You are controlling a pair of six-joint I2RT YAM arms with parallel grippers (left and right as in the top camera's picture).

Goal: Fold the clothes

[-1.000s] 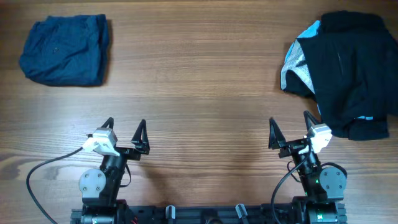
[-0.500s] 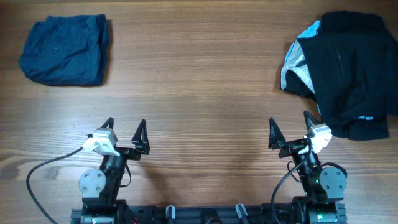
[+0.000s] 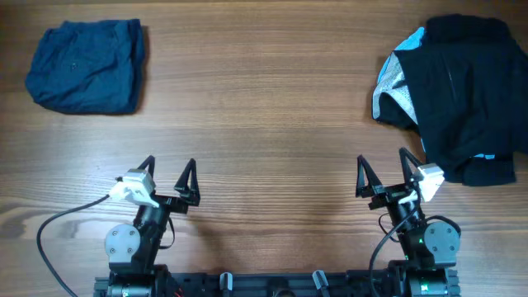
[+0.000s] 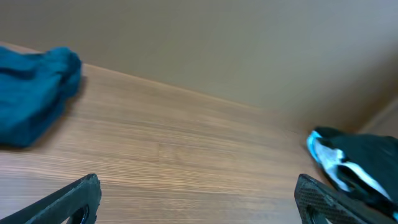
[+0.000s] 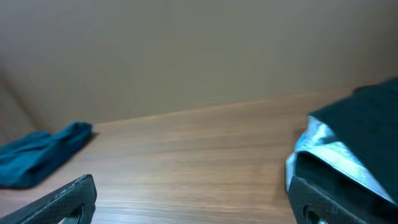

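Observation:
The right gripper rises outward next, then tilts down onto the black heap's edge (image 3: 398, 109) (image 5: 310, 163) beside the pale grey piece of cloth, where that edge faces empty table.
A folded navy-blue piece (image 3: 85, 68) lies at the far left of the table; it also shows in the left wrist view (image 4: 34, 93) and the right wrist view (image 5: 40, 160). A heap of black clothes (image 3: 466, 95) with a pale grey and light-blue inner band (image 3: 394, 87) lies at the far right, seen too in the left wrist view (image 4: 354, 165) and the right wrist view (image 5: 354, 149). My left gripper (image 3: 167, 176) is open and empty near the front edge. My right gripper (image 3: 384, 173) is open and empty, just in front of the black heap.
The wooden table (image 3: 264, 124) stretches between the two piles. A black cable (image 3: 58, 224) loops by the left arm's base. A plain beige wall (image 4: 217, 43) stands behind the table.
The right gripper has turned slightly; its right finger has shifted a little to the left. The left gripper has also shifted very slightly to the right, and the right arm's cable has moved.

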